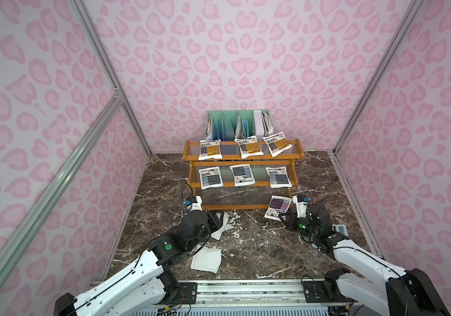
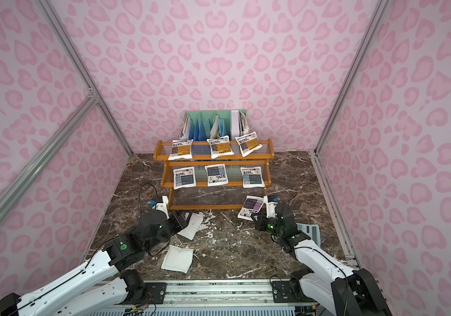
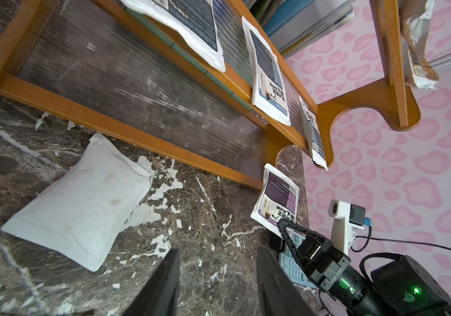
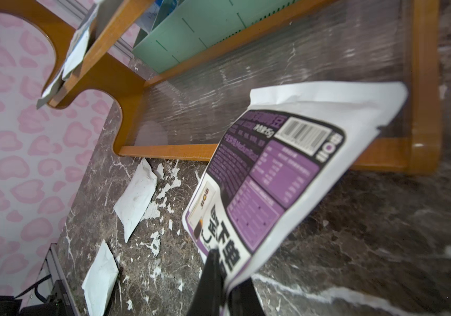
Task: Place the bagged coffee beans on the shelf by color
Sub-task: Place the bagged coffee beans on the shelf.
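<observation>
My right gripper should next carry the purple pouch [image 4: 279,175] outward past the bar of the shelf's lowest level, which is bare under the blue row, and let go of it there.
The wooden shelf [image 1: 242,161] holds three orange-labelled bagged coffee beans [image 1: 249,148] on its top tier and three blue ones [image 1: 242,175] on the middle tier. My right gripper [image 4: 227,273] is shut on the near edge of a purple pouch [image 4: 279,175], which tilts over the right end of the lowest tier's front rail [image 1: 278,207]. My left gripper [image 3: 219,250] is open with only bare tabletop between its fingers. It hovers beside a face-down white pouch [image 3: 82,202] in front of the shelf. A second white pouch [image 1: 206,260] lies nearer the front.
A mint-green divider rack [image 1: 236,123] with papers stands behind the shelf against the back wall. A pale blue calculator [image 1: 339,228] lies on the marble top under my right arm. Pink patterned walls close in on both sides.
</observation>
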{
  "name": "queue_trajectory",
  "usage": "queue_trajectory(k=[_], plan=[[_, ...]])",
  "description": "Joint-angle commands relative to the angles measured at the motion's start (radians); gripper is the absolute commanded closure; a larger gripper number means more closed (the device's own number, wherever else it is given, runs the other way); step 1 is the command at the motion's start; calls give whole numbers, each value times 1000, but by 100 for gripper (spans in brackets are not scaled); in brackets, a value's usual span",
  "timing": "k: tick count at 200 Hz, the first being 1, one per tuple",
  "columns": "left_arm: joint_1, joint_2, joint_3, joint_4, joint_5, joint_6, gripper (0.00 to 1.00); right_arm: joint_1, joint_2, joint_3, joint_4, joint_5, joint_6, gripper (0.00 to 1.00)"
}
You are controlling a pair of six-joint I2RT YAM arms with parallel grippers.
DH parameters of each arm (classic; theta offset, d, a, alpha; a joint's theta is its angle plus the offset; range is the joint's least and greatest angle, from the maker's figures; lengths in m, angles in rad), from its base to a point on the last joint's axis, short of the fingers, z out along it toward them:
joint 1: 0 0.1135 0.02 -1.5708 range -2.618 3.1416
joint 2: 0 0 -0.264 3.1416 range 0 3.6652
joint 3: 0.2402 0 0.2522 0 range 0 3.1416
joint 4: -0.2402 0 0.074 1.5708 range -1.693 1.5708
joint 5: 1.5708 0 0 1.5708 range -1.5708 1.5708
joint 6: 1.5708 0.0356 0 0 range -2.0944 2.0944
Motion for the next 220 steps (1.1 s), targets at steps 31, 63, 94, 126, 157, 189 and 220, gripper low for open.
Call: queue_trajectory(k=[31, 63, 94, 126, 157, 189, 220], plan=[[1, 18, 4, 45, 5, 9, 52, -64, 68, -103, 437, -82, 214, 100], [1, 33, 8, 54, 12, 6, 52, -84, 171, -103, 569, -116, 262, 100], [0, 39, 17, 49, 11, 8, 52, -103, 283, -56, 635, -156, 266, 100], [1, 47, 34, 35, 12, 15, 52, -124, 451, -5, 775, -232, 318, 100], [2, 44, 47, 17, 10, 15, 52, -144, 593, 10, 958, -268, 430, 99], [1, 36, 48, 0, 2, 13, 52, -149, 656, 26, 1006, -277, 458, 98], [1, 29, 42, -5, -5, 7, 52, -156, 693, 65, 963, -283, 450, 97]])
